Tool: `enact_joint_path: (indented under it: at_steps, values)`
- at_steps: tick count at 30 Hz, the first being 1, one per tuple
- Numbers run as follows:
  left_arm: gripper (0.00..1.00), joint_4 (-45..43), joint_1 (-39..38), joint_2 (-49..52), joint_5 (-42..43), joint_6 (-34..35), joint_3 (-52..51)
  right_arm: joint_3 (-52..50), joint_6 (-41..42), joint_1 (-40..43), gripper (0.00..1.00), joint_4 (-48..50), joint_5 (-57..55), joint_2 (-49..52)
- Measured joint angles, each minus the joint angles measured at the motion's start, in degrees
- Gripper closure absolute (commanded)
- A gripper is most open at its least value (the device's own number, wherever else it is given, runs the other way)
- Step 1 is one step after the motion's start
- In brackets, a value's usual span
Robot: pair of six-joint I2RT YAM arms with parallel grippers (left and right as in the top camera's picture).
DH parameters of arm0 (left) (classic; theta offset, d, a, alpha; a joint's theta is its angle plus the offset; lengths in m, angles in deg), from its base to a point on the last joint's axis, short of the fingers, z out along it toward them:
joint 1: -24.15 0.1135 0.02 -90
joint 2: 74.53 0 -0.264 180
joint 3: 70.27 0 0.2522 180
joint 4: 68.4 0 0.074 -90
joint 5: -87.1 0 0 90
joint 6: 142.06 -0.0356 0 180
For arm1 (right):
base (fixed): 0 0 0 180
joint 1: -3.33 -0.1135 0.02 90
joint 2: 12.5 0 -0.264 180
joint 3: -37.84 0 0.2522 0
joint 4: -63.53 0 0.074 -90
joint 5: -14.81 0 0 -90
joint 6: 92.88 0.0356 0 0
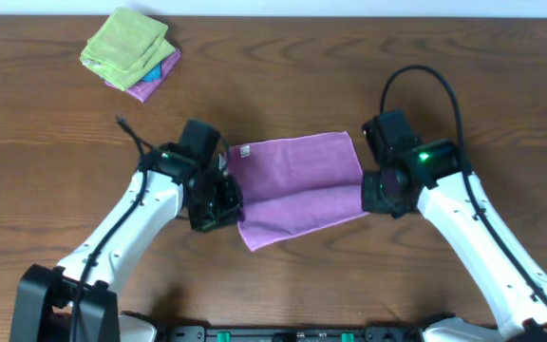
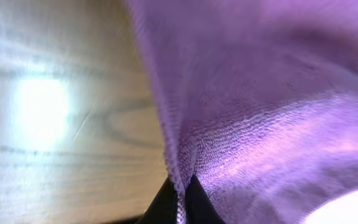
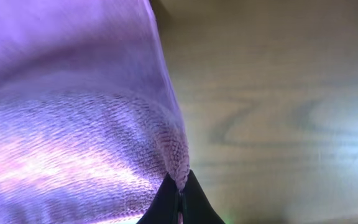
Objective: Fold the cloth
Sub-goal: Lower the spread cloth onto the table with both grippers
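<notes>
The cloth's far half is still uncovered, so my left gripper should next go outward and down to the cloth's far corner by the white tag (image 1: 236, 151) and release the cloth's hem.
The purple cloth (image 1: 297, 185) lies in the middle of the wooden table, its near half lifted and doubled over between the two arms. A small white tag shows at its far left corner. My left gripper (image 1: 224, 201) is shut on the cloth's left edge; in the left wrist view the black fingertips (image 2: 180, 202) pinch the purple hem (image 2: 241, 93). My right gripper (image 1: 378, 193) is shut on the cloth's right edge; in the right wrist view the fingertips (image 3: 180, 198) pinch the hem (image 3: 73, 124).
A stack of folded cloths (image 1: 129, 52), green on top with blue and pink beneath, lies at the far left of the table (image 1: 501, 85). A black cable (image 1: 425, 81) loops above the right arm.
</notes>
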Motion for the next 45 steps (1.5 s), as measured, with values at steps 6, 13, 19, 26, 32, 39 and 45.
enact_joint_path:
  at_steps: [6, 13, 19, 26, 32, 39, 45]
  values:
    - [0.94, -0.2, -0.1, 0.0, 0.7, 0.0, -3.6, -6.0, 2.1, -0.4, 0.98, 0.8, -0.4, 0.0]
    - [0.94, -6.5, -0.1, 0.0, 0.4, 3.1, -3.7, -6.4, 2.5, -0.5, 0.99, 15.3, -2.8, 0.0]
    - [0.94, -11.0, -0.1, 0.0, -2.3, 7.8, -3.7, -6.4, 2.4, -0.5, 0.99, 25.8, -3.4, 0.4]
    - [0.94, -17.5, -0.1, 0.0, -9.0, 11.0, -3.7, -6.4, 2.4, -0.5, 0.98, 32.3, -3.8, 6.9]
    - [0.94, -23.7, -0.1, 0.0, -14.6, 12.5, -3.7, -6.4, 2.4, -0.5, 0.99, 37.9, -4.3, 10.0]
    - [0.94, -28.9, 0.6, 0.0, -21.7, 12.5, -3.7, -6.4, 1.7, -0.5, 0.98, 44.6, -5.2, 12.2]
    - [0.94, -35.8, 2.9, 5.2, -23.6, 12.5, -3.7, -6.4, 1.0, -0.5, 0.99, 45.5, -5.7, 15.4]
